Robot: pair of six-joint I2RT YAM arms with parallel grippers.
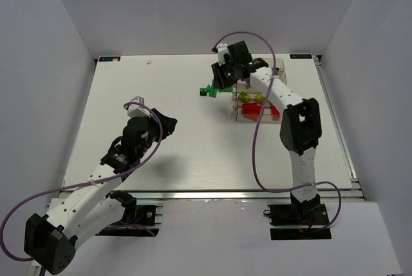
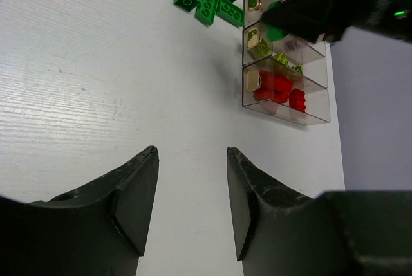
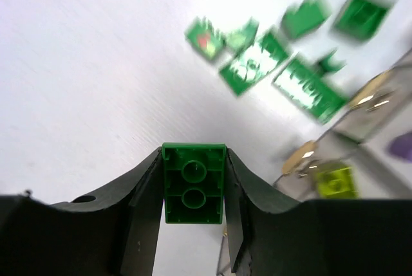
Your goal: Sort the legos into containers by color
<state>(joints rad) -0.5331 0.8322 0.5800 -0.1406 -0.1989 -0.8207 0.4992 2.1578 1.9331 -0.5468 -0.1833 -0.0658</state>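
Next, my right gripper swings outward and to its right in the top view over the farthest bin (image 1: 277, 64), since nearer bins hold other colors.
My right gripper (image 3: 193, 152) is shut on a dark green lego (image 3: 193, 183), whose hollow underside faces the wrist camera. In the top view this gripper (image 1: 225, 78) hangs above the far middle of the table, between the loose green legos (image 1: 207, 89) and the clear containers (image 1: 257, 99). Several green legos (image 3: 290, 64) lie blurred on the table beyond it. Red legos (image 2: 277, 89) fill the nearest bin and yellow-green ones (image 2: 261, 47) the bin behind it. A purple lego (image 3: 402, 147) shows in another bin. My left gripper (image 2: 192, 149) is open and empty over bare table at centre left.
Grey walls close in the table at the back and on both sides. The right arm (image 1: 283, 99) reaches over the containers. A metal rail (image 1: 212, 193) runs along the near edge.
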